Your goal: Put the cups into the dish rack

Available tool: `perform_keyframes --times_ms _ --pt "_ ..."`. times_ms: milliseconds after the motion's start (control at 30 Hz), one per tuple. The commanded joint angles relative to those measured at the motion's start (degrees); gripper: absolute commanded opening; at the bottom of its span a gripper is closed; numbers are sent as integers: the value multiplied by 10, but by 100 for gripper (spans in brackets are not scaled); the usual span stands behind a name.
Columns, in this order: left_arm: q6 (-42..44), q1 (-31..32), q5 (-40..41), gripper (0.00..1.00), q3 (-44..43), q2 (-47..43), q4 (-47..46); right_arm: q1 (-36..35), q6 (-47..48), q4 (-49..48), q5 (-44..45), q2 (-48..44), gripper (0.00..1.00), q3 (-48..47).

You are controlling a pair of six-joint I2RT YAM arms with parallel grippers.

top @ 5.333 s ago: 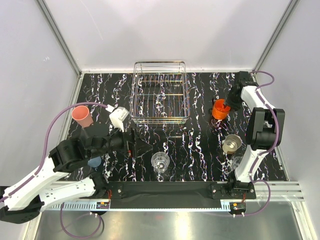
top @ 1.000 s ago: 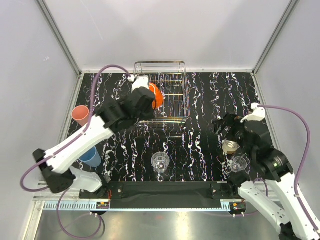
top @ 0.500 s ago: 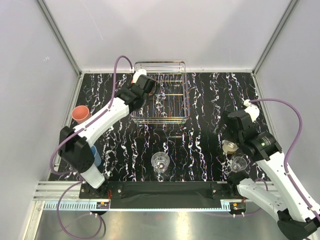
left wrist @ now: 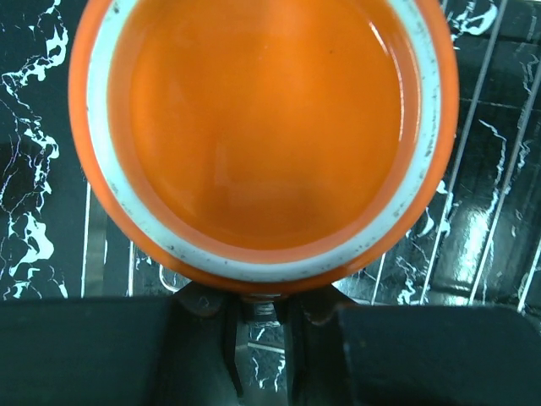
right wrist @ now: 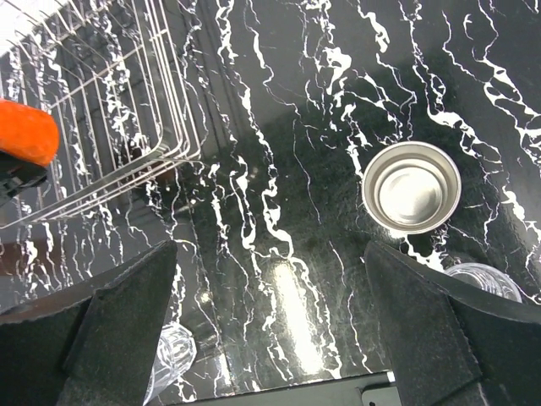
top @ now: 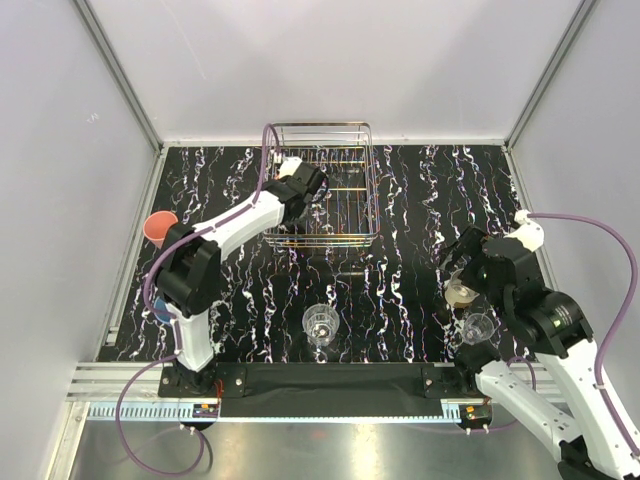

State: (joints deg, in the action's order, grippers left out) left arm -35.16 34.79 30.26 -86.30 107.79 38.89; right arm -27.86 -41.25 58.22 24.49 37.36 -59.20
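Observation:
The wires of the dish rack lie below the left gripper, so it will next lower the orange mug [left wrist: 262,127] onto them and let go of it there.
In the left wrist view the orange mug [left wrist: 262,127] fills the frame, a round orange face with a white ring, over the wires of the dish rack [left wrist: 494,169]. My left gripper [left wrist: 258,315] is shut on the mug's near edge, jaws almost together. From above, the left gripper [top: 303,185] sits inside the rack's [top: 340,128] left part and hides the mug. The right wrist view shows the mug [right wrist: 25,131] in the rack [right wrist: 101,76]. My right gripper [right wrist: 275,326] is open over bare table, left of the metallic cup [right wrist: 412,188].
A clear glass [top: 320,325] stands front centre and another [top: 478,327] front right, beside the metallic cup [top: 460,293]. A salmon tumbler [top: 158,228] is at the left edge. A blue cup [top: 160,305] is mostly hidden behind the left arm.
The left arm has carried the orange mug down into the rack's left part, and its elbow has swung in. The right arm has risen and moved well away, and its gripper has opened.

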Motion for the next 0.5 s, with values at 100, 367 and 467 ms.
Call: perform_keyframes --times_ms 100,367,467 --pt "-8 -27 29 0 -34 14 -80 -4 -4 -17 16 -14 100 -11" --pt "-14 -47 -21 0 -55 59 -89 -4 2 -33 8 -7 100 -2" --pt "-14 -47 -27 0 -52 66 -100 -4 4 -35 9 -1 100 -4"
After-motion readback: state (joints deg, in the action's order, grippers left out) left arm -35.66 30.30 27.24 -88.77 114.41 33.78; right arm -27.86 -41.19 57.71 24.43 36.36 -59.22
